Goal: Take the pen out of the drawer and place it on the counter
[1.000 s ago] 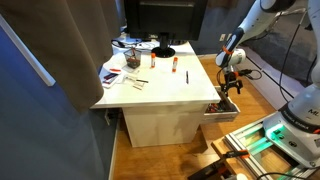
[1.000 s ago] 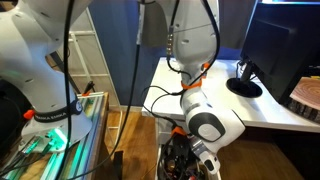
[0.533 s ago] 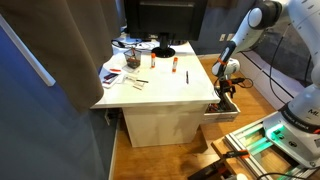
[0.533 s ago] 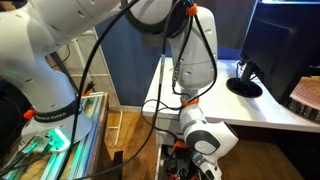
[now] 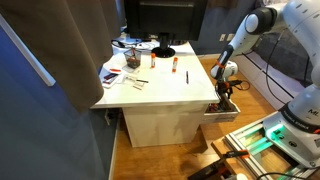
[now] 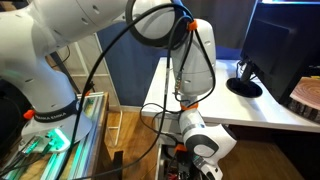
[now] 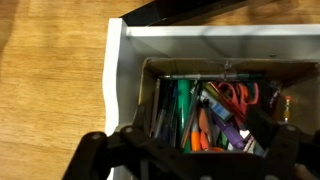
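Observation:
My gripper's fingers still hang above the pens, so next I need to lower my gripper into the drawer [image 7: 126,70] onto the thin dark pen below it, beside the green pen.
The white drawer [image 5: 222,111] is pulled out from the side of the desk. In the wrist view the drawer [image 7: 126,70] is crammed with pens and markers [image 7: 186,112], among them a green pen [image 7: 183,100], purple and orange markers, and pinkish-red-handled scissors [image 7: 238,95]. My gripper [image 5: 225,93] hangs straight over the drawer, low above its contents. In the wrist view its dark fingers [image 7: 190,162] are spread wide to either side of the pens and hold nothing. The white counter [image 5: 165,84] lies beside the drawer.
On the far part of the counter lie a black monitor base [image 5: 163,50], papers and a few small pens [image 5: 187,81]. Wooden floor [image 7: 50,90] surrounds the drawer. The arm's body fills an exterior view [image 6: 195,70], with a lit green base [image 5: 262,135] nearby.
The arm has swung and lowered, bringing the gripper down closer to the open drawer. The things on the counter have not moved.

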`<state>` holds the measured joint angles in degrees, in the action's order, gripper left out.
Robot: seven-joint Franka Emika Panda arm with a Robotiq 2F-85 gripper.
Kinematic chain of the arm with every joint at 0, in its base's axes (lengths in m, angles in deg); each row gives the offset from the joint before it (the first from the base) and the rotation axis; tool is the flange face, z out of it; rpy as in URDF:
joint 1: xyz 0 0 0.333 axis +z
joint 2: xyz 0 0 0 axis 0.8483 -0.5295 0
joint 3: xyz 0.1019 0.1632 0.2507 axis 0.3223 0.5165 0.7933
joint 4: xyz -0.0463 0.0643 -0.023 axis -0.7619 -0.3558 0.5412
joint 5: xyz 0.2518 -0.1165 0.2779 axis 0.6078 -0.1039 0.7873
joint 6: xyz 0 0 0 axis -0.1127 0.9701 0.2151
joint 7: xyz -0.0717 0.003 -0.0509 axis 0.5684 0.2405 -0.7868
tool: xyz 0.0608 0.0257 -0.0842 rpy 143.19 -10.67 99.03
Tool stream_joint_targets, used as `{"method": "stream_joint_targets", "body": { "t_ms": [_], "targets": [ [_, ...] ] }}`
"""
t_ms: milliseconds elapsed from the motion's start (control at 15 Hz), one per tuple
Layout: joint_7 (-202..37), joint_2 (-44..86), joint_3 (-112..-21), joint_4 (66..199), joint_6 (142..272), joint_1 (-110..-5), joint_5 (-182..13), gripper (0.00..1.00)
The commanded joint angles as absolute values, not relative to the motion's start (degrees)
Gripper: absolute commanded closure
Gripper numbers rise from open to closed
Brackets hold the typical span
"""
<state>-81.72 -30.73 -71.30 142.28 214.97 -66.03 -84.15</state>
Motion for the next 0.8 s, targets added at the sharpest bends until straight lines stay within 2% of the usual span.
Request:
{"method": "stream_joint_targets", "body": {
  "t_ms": [0,333,600,667,733],
  "targets": [
    [-83.56,-33.24,-70.36,139.83,216.68,-66.71,-83.49,0.0],
    [-84.43,-37.43,-69.56,135.71,218.4,-66.89,-83.35,0.01],
    [-84.73,-40.38,-69.09,132.11,219.04,-67.33,-83.13,0.16],
    [-84.56,-41.13,-69.17,131.24,219.3,-67.25,-83.13,0.22],
    [-84.6,-41.89,-69.07,130.27,219.24,-67.33,-83.09,0.32]
  ]
}}
